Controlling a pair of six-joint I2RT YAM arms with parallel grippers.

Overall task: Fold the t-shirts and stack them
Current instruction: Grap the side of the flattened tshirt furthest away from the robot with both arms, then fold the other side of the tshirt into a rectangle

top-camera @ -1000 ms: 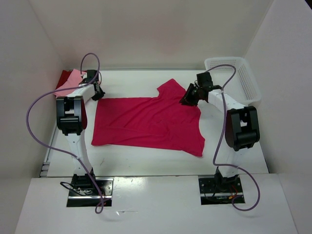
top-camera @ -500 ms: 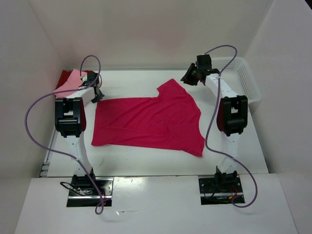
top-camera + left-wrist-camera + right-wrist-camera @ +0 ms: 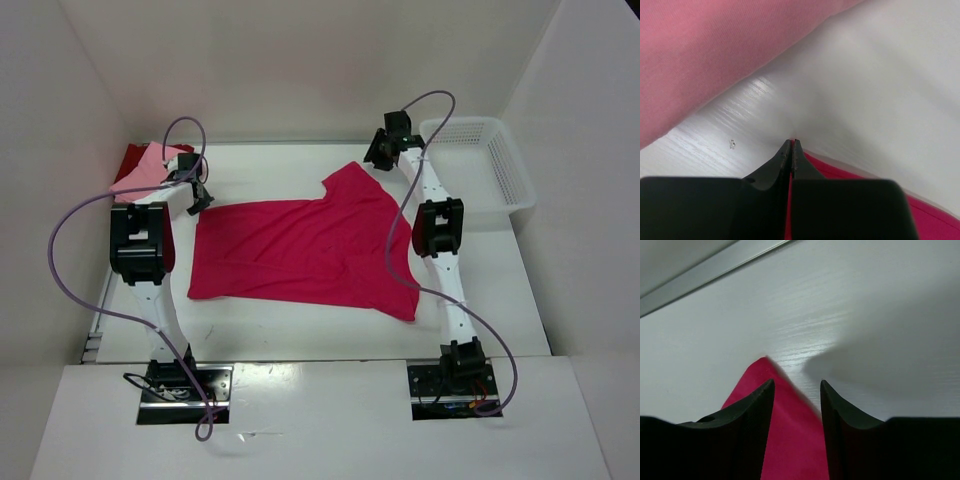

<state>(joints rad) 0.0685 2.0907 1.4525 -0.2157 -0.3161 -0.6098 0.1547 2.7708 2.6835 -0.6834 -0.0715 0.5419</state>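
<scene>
With the sleeve's pointed corner off to the left in the right wrist view, I need to ease my right gripper that way, down onto it, and close.
The bright magenta-pink t-shirt lies spread flat in the middle of the table. My left gripper sits at its far left corner, shut, with a thin strip of the magenta cloth pinched between the fingers. My right gripper is open at the far sleeve tip. In the right wrist view its jaws stand either side of the sleeve's pointed corner. The light pink t-shirt lies on the dark red t-shirt at the far left, and fills the top of the left wrist view.
A white plastic mesh basket stands at the far right, just beyond the right arm. White walls close in the table on three sides. Purple cables loop off both arms.
My right arm has swung from over the shirt's right shoulder to the far sleeve tip near the back wall. My left gripper has stayed at the far left corner.
</scene>
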